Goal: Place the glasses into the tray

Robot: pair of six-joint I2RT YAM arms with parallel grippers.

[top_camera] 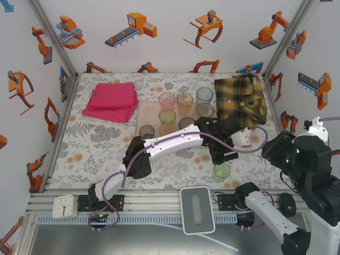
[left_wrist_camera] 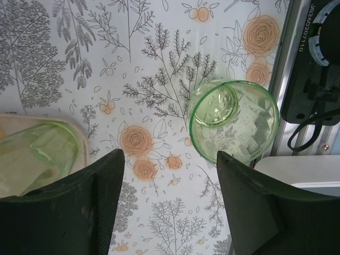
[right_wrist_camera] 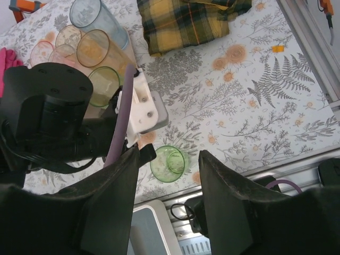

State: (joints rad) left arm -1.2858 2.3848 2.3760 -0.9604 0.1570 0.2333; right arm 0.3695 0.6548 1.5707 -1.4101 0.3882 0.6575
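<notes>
The green glass is below and back, so my left gripper will next move its open fingers down and back to either side of the rim's nearest, tray-side edge (top_camera: pixel 220 164) (left_wrist_camera: pixel 191 123) and close.
A green glass (top_camera: pixel 221 171) stands upright on the floral table near the front edge. My left gripper (top_camera: pixel 223 154) hovers over it, open; in the left wrist view the green glass (left_wrist_camera: pixel 234 119) sits just beyond the right fingertip, and nothing lies between the fingers of the left gripper (left_wrist_camera: pixel 167 159). The pale pink tray (top_camera: pixel 150 112) holds several glasses, among them pink (top_camera: pixel 167 99), orange (top_camera: pixel 185 100) and blue-grey (top_camera: pixel 204 95). My right gripper (top_camera: pixel 273 151) is raised at the right and open (right_wrist_camera: pixel 171 159), looking down on the green glass (right_wrist_camera: pixel 169 163).
A folded magenta towel (top_camera: pixel 111 101) lies left of the tray and a yellow-black plaid shirt (top_camera: pixel 240 98) lies to its right. On the front rail sit a small clock (top_camera: pixel 64 206) and a grey-white pad (top_camera: pixel 196 210). Walls enclose the table.
</notes>
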